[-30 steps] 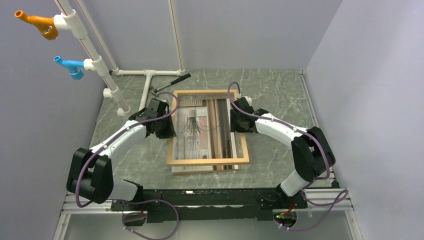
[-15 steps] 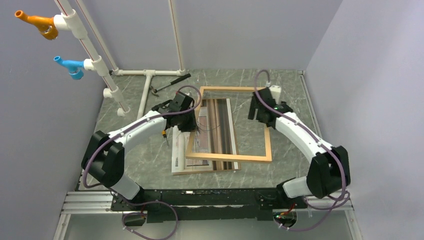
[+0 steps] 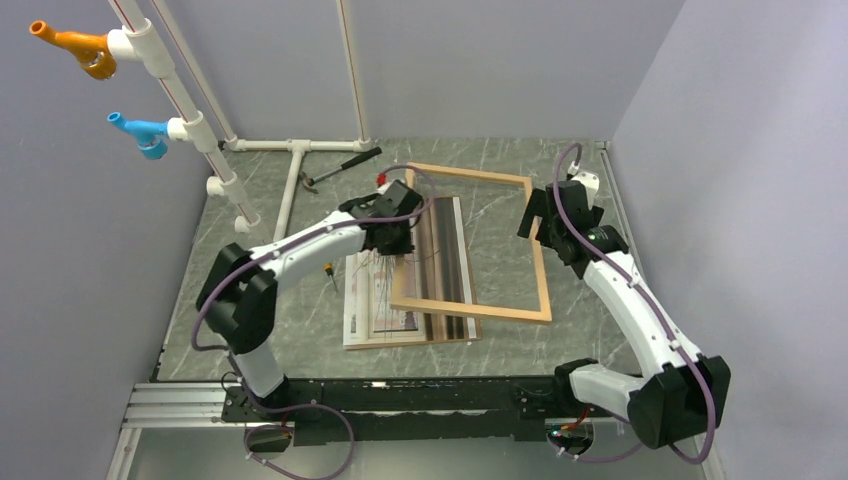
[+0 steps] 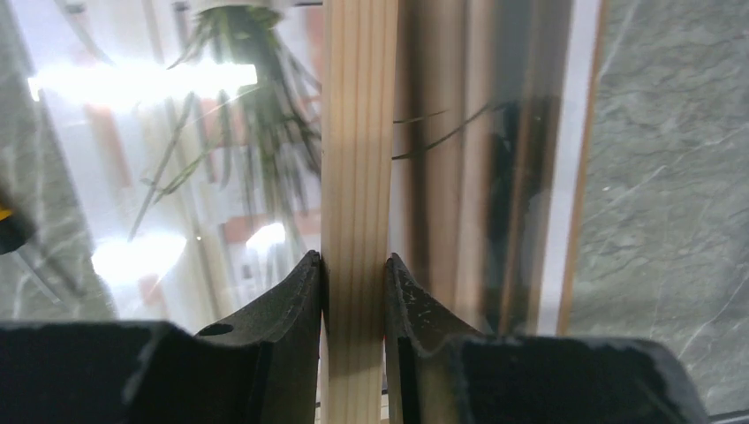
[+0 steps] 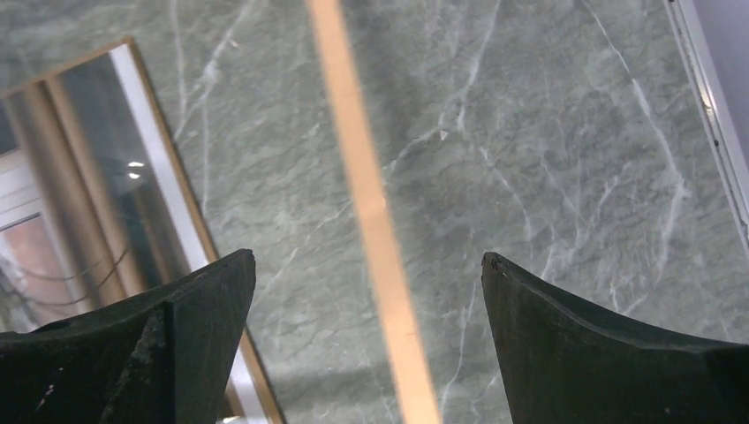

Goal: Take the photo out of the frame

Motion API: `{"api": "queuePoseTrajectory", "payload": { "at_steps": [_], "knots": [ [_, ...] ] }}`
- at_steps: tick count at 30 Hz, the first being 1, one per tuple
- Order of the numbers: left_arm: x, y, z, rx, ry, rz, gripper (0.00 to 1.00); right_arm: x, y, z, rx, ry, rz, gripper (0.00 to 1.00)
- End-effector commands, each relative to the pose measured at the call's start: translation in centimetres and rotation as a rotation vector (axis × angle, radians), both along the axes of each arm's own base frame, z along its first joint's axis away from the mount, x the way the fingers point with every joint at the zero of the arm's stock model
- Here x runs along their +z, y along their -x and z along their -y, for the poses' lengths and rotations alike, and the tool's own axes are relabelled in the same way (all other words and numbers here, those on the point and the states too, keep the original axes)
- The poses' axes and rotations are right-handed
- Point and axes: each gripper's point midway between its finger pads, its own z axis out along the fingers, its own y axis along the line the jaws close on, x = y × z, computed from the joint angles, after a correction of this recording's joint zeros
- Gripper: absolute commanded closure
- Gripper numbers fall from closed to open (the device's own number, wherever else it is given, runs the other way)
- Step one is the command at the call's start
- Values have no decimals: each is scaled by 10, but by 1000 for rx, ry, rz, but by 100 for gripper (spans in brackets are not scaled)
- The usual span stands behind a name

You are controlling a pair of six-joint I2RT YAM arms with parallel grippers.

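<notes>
I should first carry the held bar with my left gripper from over the photo point(image 3: 375, 320) past the photo's striped edge toward my right gripper, then down onto empty marble.
The light wood frame point(image 3: 470, 312) sits skewed to the right, overlapping only the right part of the photo point(image 3: 375, 320). The photo lies flat on the marble table, with brown stripes and a wispy dark plant point(image 4: 221, 159). My left gripper point(image 3: 395, 240) is shut on the frame's left rail point(image 4: 358, 132), which is pinched between both fingers point(image 4: 353, 258). My right gripper point(image 3: 540, 215) hovers open over the frame's right rail point(image 5: 371, 212). The rail runs between the wide-spread fingers point(image 5: 368, 256) without touching them. The photo's edge point(image 5: 79, 177) shows at the left of the right wrist view.
A white pipe structure point(image 3: 290, 170) stands at the back left, carrying an orange fitting point(image 3: 75, 45) and a blue fitting point(image 3: 140, 130). A hammer point(image 3: 340, 165) lies to the left of the frame. A small yellow-handled tool point(image 3: 327, 270) lies left of the photo. Walls close in on three sides.
The right gripper has opened, let go of the frame's right rail and drawn back to the right. The left gripper has carried the frame rightwards, partly off the photo.
</notes>
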Motion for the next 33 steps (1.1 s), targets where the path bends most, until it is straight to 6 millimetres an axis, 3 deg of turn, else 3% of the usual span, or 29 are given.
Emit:
{"api": "queuePoseTrajectory", "payload": {
  "at_steps": [1,5,10,18,22,33],
  "knots": [
    [30,-18,49,77,63,105,100,36,11,-20,72,-90,75,0],
    [19,-17,86,122,123,72,100,64,29,-28,49,-197,151,0],
    [11,-11,146,163,238,52,100,98,49,-12,-57,-257,275,0],
    [12,10,226,177,358,24,100,113,66,-2,-62,-246,328,0],
    [-8,16,248,167,393,-23,100,117,73,-2,-39,-245,332,0],
    [-24,21,264,163,383,0,100,102,84,-3,1,-226,299,0]
  ]
}}
